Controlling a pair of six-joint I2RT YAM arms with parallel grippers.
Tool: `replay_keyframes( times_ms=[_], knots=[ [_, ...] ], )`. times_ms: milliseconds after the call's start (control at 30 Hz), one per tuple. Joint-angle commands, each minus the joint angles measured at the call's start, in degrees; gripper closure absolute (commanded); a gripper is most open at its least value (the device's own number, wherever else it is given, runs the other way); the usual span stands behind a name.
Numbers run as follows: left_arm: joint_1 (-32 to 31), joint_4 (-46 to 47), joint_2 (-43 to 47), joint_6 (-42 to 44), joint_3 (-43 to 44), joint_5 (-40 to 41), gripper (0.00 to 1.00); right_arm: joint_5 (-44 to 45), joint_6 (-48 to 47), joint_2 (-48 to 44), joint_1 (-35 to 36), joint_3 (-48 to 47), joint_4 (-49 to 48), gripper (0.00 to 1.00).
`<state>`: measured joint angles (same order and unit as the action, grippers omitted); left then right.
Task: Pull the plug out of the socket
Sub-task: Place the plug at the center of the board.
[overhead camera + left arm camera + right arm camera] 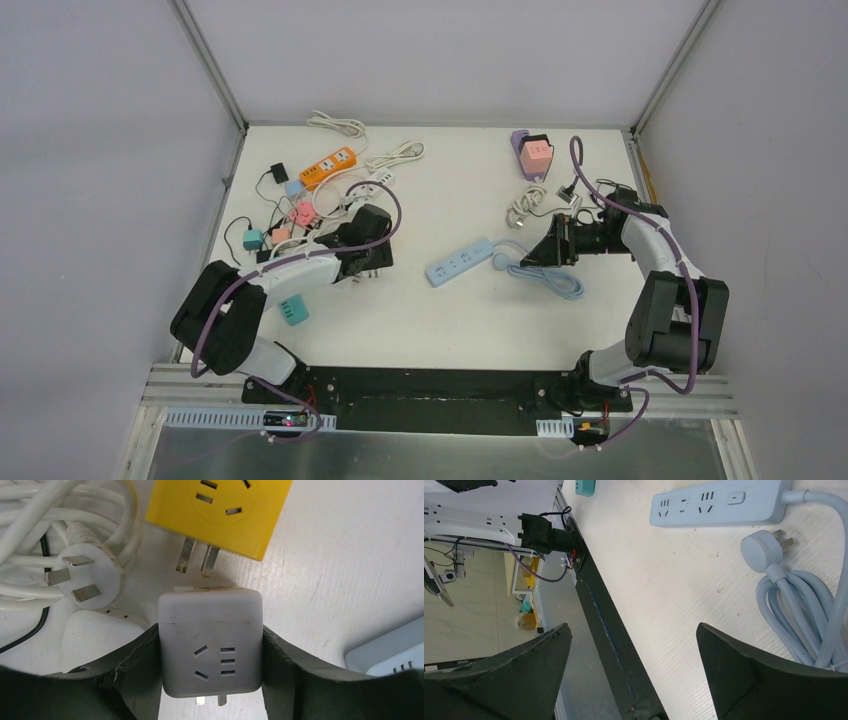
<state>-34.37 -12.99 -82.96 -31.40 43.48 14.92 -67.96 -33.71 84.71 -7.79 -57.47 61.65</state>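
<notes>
The light blue cable beyond the strip's end (521,246) (842,582) runs apart from the coiled loops, so my right gripper should turn and lower onto that part.
My left gripper (211,655) is shut on a white cube socket (210,630), its dark fingers (135,665) pressed against both sides. Two metal prongs stick out of the cube's near end. Just beyond it lies a yellow cube plug adapter (220,515). Its two bare prongs (197,557) point at the white cube's far face and stop just short of it. In the top view this gripper (365,250) sits left of centre. My right gripper (535,252) hovers open right of centre, and its wrist view shows nothing between its fingers (633,627).
A coiled white cable with a round three-pin plug (87,575) lies left of the cubes. A light blue power strip (458,261) with its plug (761,547) and cable (804,610) lies mid-table. An orange strip (328,167), pink adapters (303,213), a teal block (293,310) and a purple-pink adapter (535,153) lie around.
</notes>
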Motion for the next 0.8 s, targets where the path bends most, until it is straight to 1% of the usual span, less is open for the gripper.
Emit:
replay_keyframes(
  times_ms=[0,33,100,133,167,200,233,267,433,567,767],
  knots=[
    [1.0,-0.6,-1.5,-3.8,2.1,0.4,0.54,-1.5,-0.7,-0.9,-0.6,0.1,-1.2,0.00],
    [1.1,-1.0,-1.3,-4.0,2.2,0.6,0.48,-1.6,-0.9,-0.8,-0.6,0.2,-1.2,0.00],
    [1.1,-1.8,-0.6,-4.1,2.3,0.6,0.40,-1.5,-1.1,-0.7,-0.6,0.3,-1.2,0.00],
    [1.1,-2.4,0.0,-4.0,2.3,0.8,0.33,-1.5,-1.1,-0.7,-0.7,0.3,-1.3,0.00],
    [1.1,-2.9,0.7,-3.8,2.3,0.9,0.24,-1.6,-1.2,-0.7,-0.7,0.3,-1.2,0.00],
    [1.1,-3.3,1.4,-3.3,2.3,0.9,0.17,-1.6,-1.2,-0.6,-0.8,0.3,-1.2,0.00],
    [1.1,-3.7,2.2,-2.8,2.2,0.8,0.08,-1.6,-1.3,-0.6,-0.8,0.3,-1.1,0.00],
    [1.1,-4.2,3.0,-2.4,2.2,0.8,0.02,-1.6,-1.3,-0.5,-0.9,0.4,-1.1,0.00],
    [1.1,-7.1,7.9,0.3,2.0,0.1,0.01,-1.9,-1.8,-0.2,-0.9,0.3,-0.8,0.00],
    [1.1,-7.8,14.0,2.9,0.9,-3.4,0.01,-1.7,-1.9,-0.5,-0.9,0.3,-0.8,0.00],
    [1.1,-6.3,24.3,1.2,-2.1,-9.6,0.01,-0.6,-3.5,-1.6,-0.9,-0.6,0.8,0.00]
  ],
)
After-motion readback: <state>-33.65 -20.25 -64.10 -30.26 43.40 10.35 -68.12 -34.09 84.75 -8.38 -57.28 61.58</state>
